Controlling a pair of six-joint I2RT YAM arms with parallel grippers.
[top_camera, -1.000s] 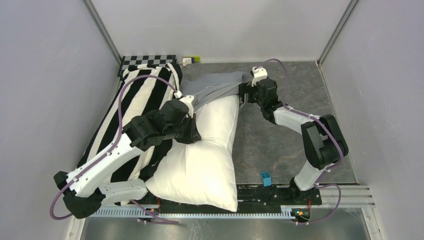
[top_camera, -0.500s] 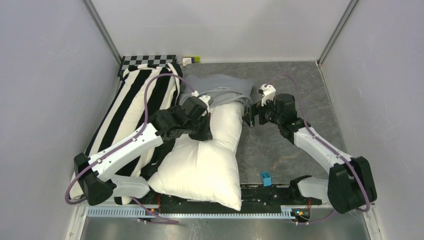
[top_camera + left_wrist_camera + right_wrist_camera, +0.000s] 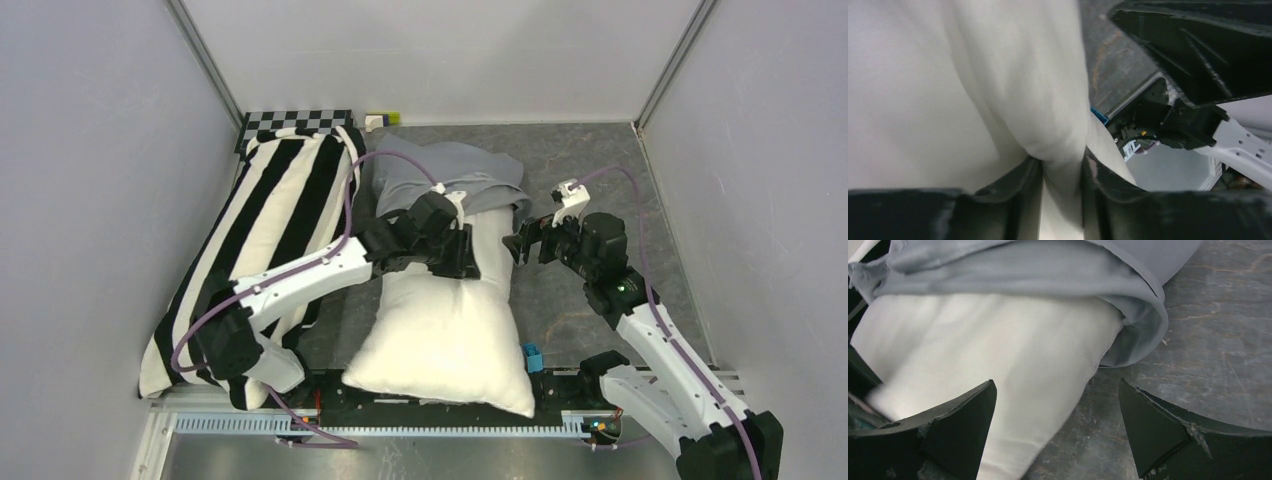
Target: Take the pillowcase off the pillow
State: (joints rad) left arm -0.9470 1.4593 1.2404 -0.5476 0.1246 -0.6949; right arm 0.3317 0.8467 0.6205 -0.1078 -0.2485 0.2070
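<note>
The pillow's middle is below my right gripper and to its left in the top view. My right gripper will next move over the pillow's bare middle [image 3: 475, 288] [image 3: 915, 397] and go down.
The white pillow [image 3: 440, 320] lies lengthwise in the middle of the table, its far end still inside the light blue-grey pillowcase [image 3: 445, 170]. My left gripper [image 3: 462, 250] is opening on a fold of the pillow [image 3: 1063, 165] near the pillowcase's open edge. My right gripper [image 3: 520, 245] is open and empty, just right of the pillow's upper right side. In the right wrist view the pillowcase hem [image 3: 1143, 315] wraps the pillow's corner [image 3: 998, 365], and the open gripper [image 3: 1058, 420] hovers over the pillow's edge and the table.
A long black-and-white striped pillow [image 3: 250, 240] lies along the left wall. A checkerboard [image 3: 300, 120] and a small yellow-white object [image 3: 382, 119] sit at the back. A small blue block [image 3: 530, 356] stands at the near rail. Grey table [image 3: 600, 170] shows at right.
My left gripper has dragged the pillow to the right. My right gripper has let go of the pillowcase, opened and pulled back right. About as much pillow is bare as before.
</note>
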